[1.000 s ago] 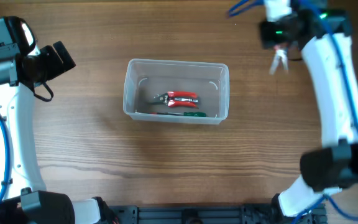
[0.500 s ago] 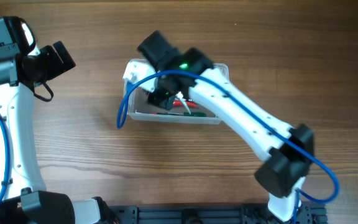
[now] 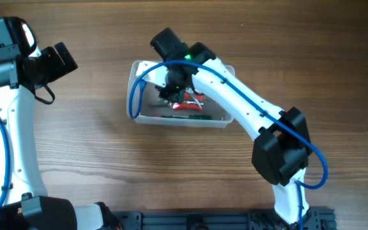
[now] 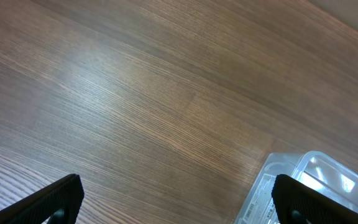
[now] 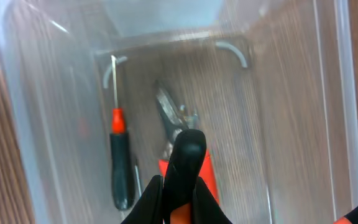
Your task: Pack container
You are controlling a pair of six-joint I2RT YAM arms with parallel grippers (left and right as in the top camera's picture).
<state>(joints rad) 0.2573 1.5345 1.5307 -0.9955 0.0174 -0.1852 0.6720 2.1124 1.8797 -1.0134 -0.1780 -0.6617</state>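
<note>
The right gripper moves down and to the right in the overhead view over the pliers' red handles next and releases the tool, as it hangs above them.
The clear plastic container [image 3: 133,96] stands mid-table. Inside lie red-handled pliers [image 3: 193,102] and a dark-handled screwdriver [image 3: 193,117]. My right gripper [image 3: 174,86] hangs over the container's left half, shut on a tool with a black and orange handle [image 5: 190,149]. In the right wrist view the gripper [image 5: 182,199] holds this tool above the pliers [image 5: 173,118], with the screwdriver [image 5: 120,168] to their left inside the container [image 5: 42,124]. My left gripper [image 3: 66,57] is open and empty, left of the container; the left wrist view shows its fingers [image 4: 179,202] wide apart and a container corner [image 4: 303,180].
The wooden table [image 3: 82,147] surrounds the container. The right arm's forearm [image 3: 248,115] crosses over the container's right side. A blue cable [image 3: 134,96] loops over the container's left wall.
My right arm swung from the far right corner to over the container, carrying the tool. In the last half second it shifted slightly up and right. The left arm has not moved.
</note>
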